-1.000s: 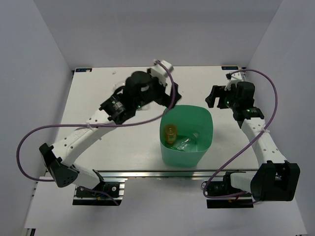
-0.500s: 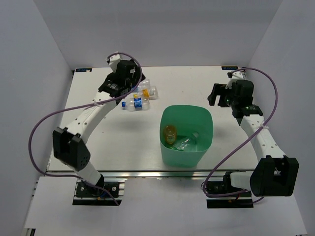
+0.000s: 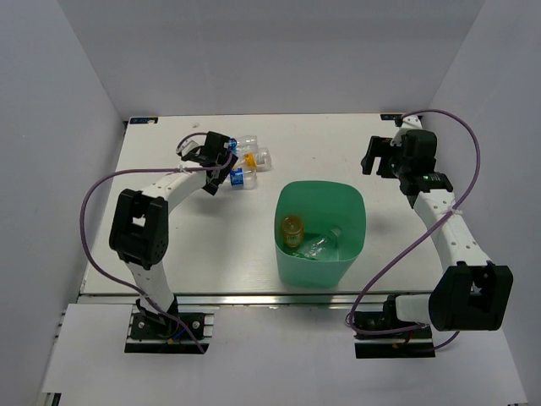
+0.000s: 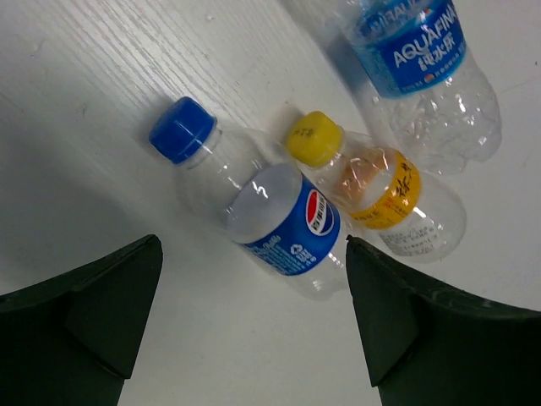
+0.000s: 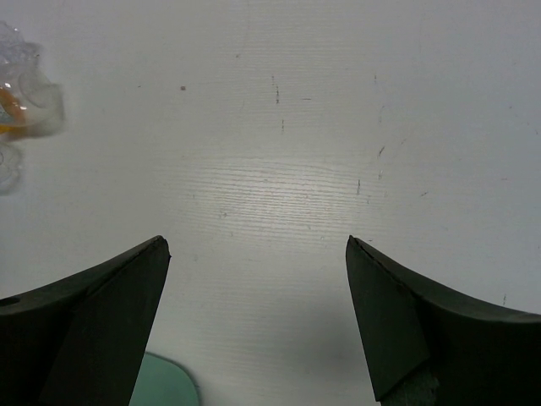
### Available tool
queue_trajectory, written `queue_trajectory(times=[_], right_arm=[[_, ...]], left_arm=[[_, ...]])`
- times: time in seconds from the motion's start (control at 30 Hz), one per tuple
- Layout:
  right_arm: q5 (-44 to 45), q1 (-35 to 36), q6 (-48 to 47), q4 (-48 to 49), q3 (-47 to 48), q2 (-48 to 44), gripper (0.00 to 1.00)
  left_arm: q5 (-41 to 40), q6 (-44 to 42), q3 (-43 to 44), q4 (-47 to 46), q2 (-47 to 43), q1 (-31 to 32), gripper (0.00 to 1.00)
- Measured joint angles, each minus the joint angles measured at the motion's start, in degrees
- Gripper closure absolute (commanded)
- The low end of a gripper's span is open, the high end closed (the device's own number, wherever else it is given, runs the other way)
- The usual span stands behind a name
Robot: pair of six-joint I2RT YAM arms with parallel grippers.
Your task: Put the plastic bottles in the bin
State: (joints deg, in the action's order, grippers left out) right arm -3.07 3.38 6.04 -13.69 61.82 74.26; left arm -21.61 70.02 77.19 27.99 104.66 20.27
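The blue-capped bottle lies lined up between my open fingers, so my left gripper will go down onto its clear part between cap and label (image 4: 230,181) and then close.
Three plastic bottles lie together on the white table at the back left. In the left wrist view they are a blue-capped bottle with a blue label (image 4: 275,216), a yellow-capped bottle with an orange label (image 4: 385,199) and a clear Aquafina bottle (image 4: 423,68). My left gripper (image 4: 251,254) is open and empty, low over the table, with the blue-capped bottle just ahead between its fingertips. In the top view it (image 3: 225,161) sits right beside the bottles (image 3: 254,157). The mint-green bin (image 3: 348,203) holds an orange bottle (image 3: 292,230) and a clear bottle (image 3: 321,245). My right gripper (image 3: 372,161) is open and empty behind the bin.
The right wrist view shows bare white table between its fingers (image 5: 93,330), the bin's rim (image 5: 165,385) at the bottom and a bottle's end (image 5: 21,101) at the upper left. White walls enclose the table on three sides.
My left arm swung from beside the bin to the back left and came down next to the three bottles. The right gripper shifted slightly toward the back.
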Motion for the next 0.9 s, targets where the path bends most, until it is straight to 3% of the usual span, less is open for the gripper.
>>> queue_trajectory(times=[0.4, 0.47, 0.5, 0.7, 0.77, 0.87, 0.9], right_arm=[[-0.8, 0.0, -0.1, 0.0, 0.0, 1.3, 0.11], [-1.0, 0.0, -0.1, -0.1, 0.0, 2.0, 0.11], [-1.2, 0.0, -0.1, -0.2, 0.0, 2.1, 0.11], [-1.6, 0.0, -0.2, -0.3, 0.0, 2.2, 0.11], [-1.6, 0.0, -0.2, -0.3, 0.0, 2.1, 0.11], [-1.6, 0.0, -0.2, -0.3, 0.0, 1.7, 0.11], [-1.7, 0.0, -0.2, -0.2, 0.0, 1.6, 0.11]], left_arm=[[3.6, 5.5, -2.5, -6.8, 6.7, -1.9, 0.02], [3.9, 5.6, -2.5, -7.4, 7.8, -1.9, 0.06], [4.0, 5.6, -2.5, -7.6, 7.8, -2.0, 0.11], [4.5, 5.1, -3.7, -7.6, 7.0, -2.2, 0.64], [4.6, 4.2, -4.0, -6.6, 6.0, -2.3, 0.75], [4.8, 2.1, -6.0, -5.6, 2.0, -2.4, 0.79], [5.0, 1.0, -6.8, -5.6, -0.2, -2.4, 0.86]])
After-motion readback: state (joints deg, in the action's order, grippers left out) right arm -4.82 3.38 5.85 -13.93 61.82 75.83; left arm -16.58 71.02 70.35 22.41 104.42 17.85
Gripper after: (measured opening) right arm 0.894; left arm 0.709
